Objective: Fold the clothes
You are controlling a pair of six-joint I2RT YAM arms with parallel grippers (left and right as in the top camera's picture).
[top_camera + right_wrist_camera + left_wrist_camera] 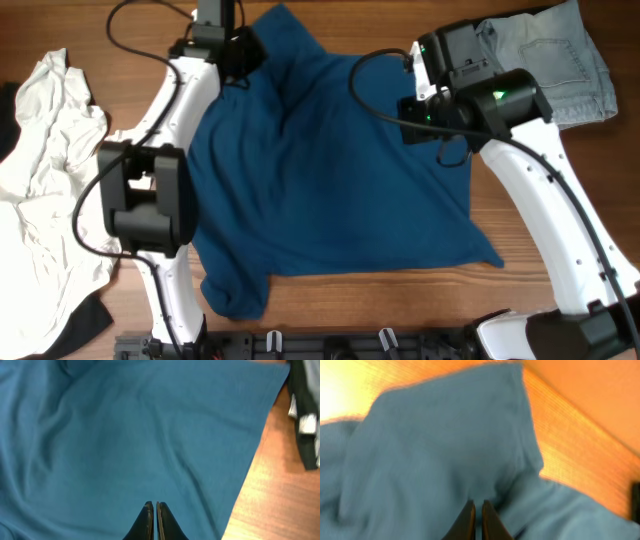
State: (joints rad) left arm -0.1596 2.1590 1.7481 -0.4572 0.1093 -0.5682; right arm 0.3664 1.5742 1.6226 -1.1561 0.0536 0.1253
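My left gripper needs to go down and pull the pinched part of the T-shirt sideways toward the white shirt (418,501) before it opens.
The deep-blue T-shirt (340,170) lies spread over the middle of the wooden table, with a sleeve folded up at its far left corner. My left gripper (476,502) is at that far left corner, shut and empty just above the T-shirt (445,445), whose creases bunch below the fingertips. My right gripper (154,504) is at the shirt's far right edge, with its jaws shut just over smooth blue fabric (125,435). A crumpled white shirt (45,150) lies at the table's left side.
Pale denim jeans (555,60) lie folded at the far right corner, behind the right arm. Dark cloth (85,325) shows under the white shirt at the near left. Bare wood (400,300) runs along the front edge. A black rail (330,345) borders the front.
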